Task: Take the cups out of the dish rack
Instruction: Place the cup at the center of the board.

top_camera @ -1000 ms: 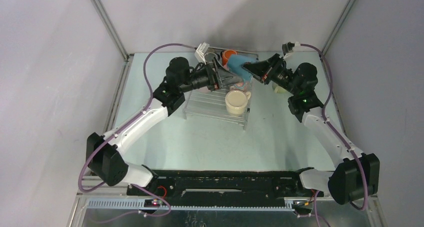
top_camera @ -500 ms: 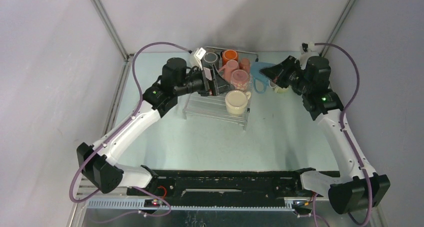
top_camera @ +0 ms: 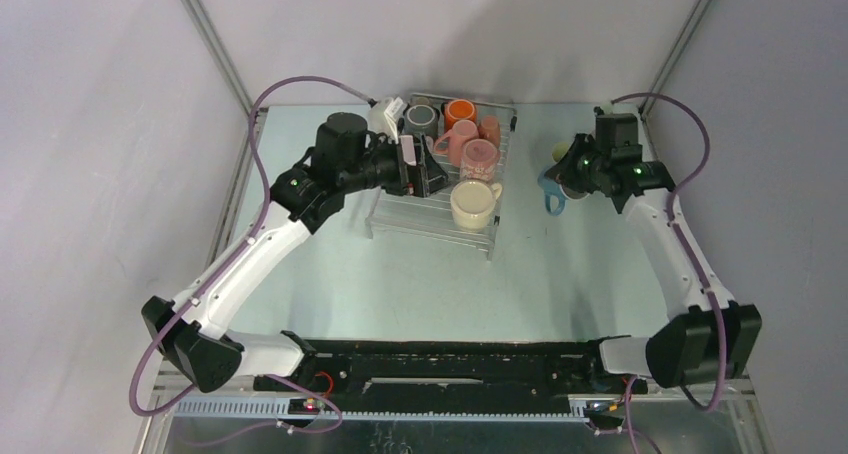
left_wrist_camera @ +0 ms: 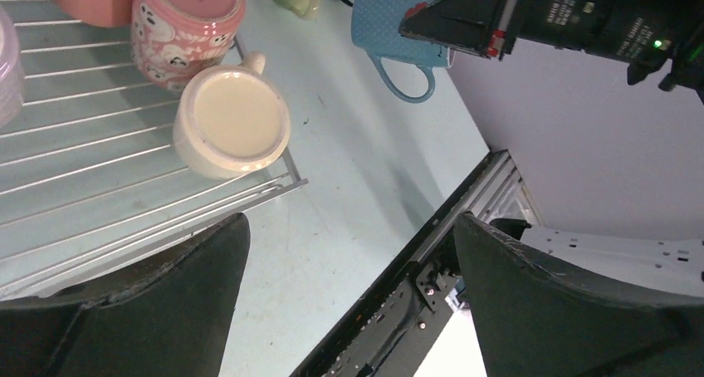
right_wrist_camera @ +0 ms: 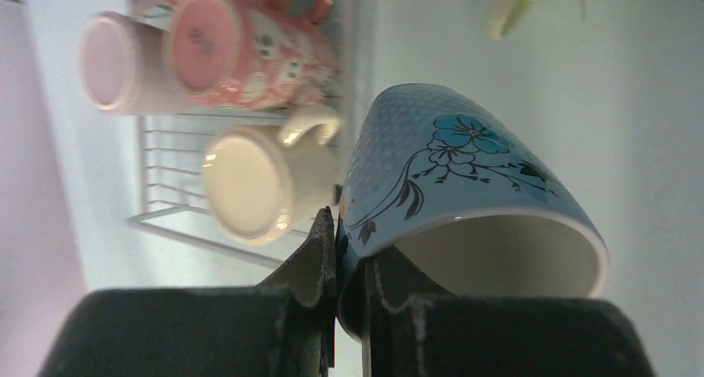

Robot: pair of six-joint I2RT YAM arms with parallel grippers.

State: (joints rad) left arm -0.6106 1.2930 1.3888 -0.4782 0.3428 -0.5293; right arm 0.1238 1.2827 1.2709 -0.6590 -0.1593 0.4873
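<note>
I will bring my right gripper down toward the rack, turn the tilted blue cup upright and let go of it there, because the tabletop beside the rack is bare.
The dish rack (top_camera: 430, 219) lies at the table's middle back, carrying a grey cup (top_camera: 420, 119), an orange cup (top_camera: 460, 111), a pink cup (top_camera: 455, 137), a speckled pink cup (top_camera: 481, 157) and a cream cup (top_camera: 472, 204). My right gripper (top_camera: 562, 178) is to the right of the rack, shut on the rim of a blue flowered cup (right_wrist_camera: 465, 173), one finger inside and one outside. That blue cup (top_camera: 549, 187) is tilted, handle down, over the table. My left gripper (top_camera: 415, 169) hovers open over the rack's left part, holding nothing (left_wrist_camera: 349, 227).
A pale green cup (top_camera: 561, 152) stands on the table just behind the blue one. The enclosure's right wall and corner post are close to the right arm. The black rail (top_camera: 450, 359) runs along the near edge.
My right arm has swung from above the rack out to the right, carrying the blue cup and lowering it. The left arm drew back a little to the left, still open.
</note>
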